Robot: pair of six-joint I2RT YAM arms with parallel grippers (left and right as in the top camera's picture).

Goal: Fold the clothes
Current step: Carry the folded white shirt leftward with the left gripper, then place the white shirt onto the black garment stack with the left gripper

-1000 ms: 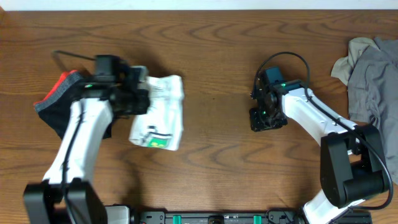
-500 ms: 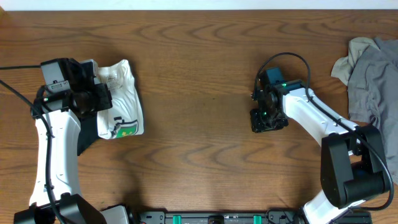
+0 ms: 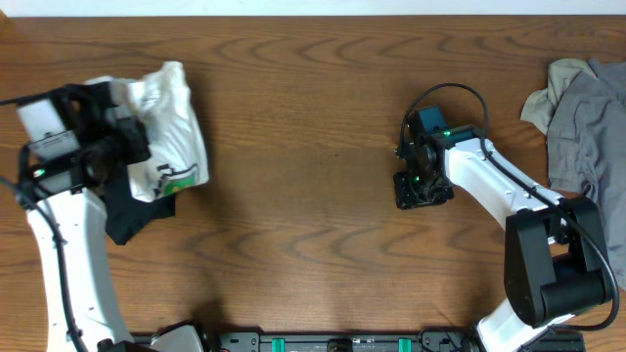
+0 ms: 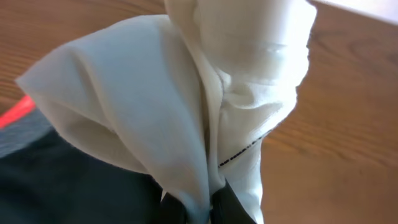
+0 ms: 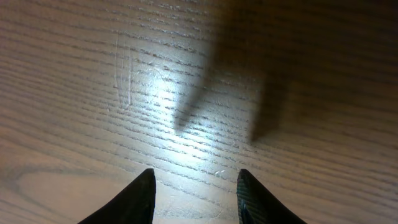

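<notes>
My left gripper will move down and to the left in the overhead view next, then open, because the folded white garment hangs over the dark garment point(image 3: 126, 203) point(image 4: 76, 184).
My left gripper point(image 3: 125, 147) is shut on a folded white garment with a green print point(image 3: 168, 127) and holds it over a dark garment point(image 3: 132, 213) at the table's left edge. In the left wrist view the white cloth point(image 4: 205, 99) is pinched between the fingers point(image 4: 202, 205), with the dark garment point(image 4: 68, 180) and its red edge point(image 4: 15, 112) below. My right gripper point(image 3: 421, 188) is open and empty, pointing down at bare wood right of centre; its fingertips point(image 5: 194, 186) frame only wood grain.
A heap of grey clothes point(image 3: 582, 108) lies at the table's right edge. The wooden table point(image 3: 313, 254) runs between the two arms. The right arm's black cable point(image 3: 450, 90) loops above its wrist.
My left arm has carried the white garment leftward from the table's middle-left to above the dark garment at the left edge. The right arm has not moved.
</notes>
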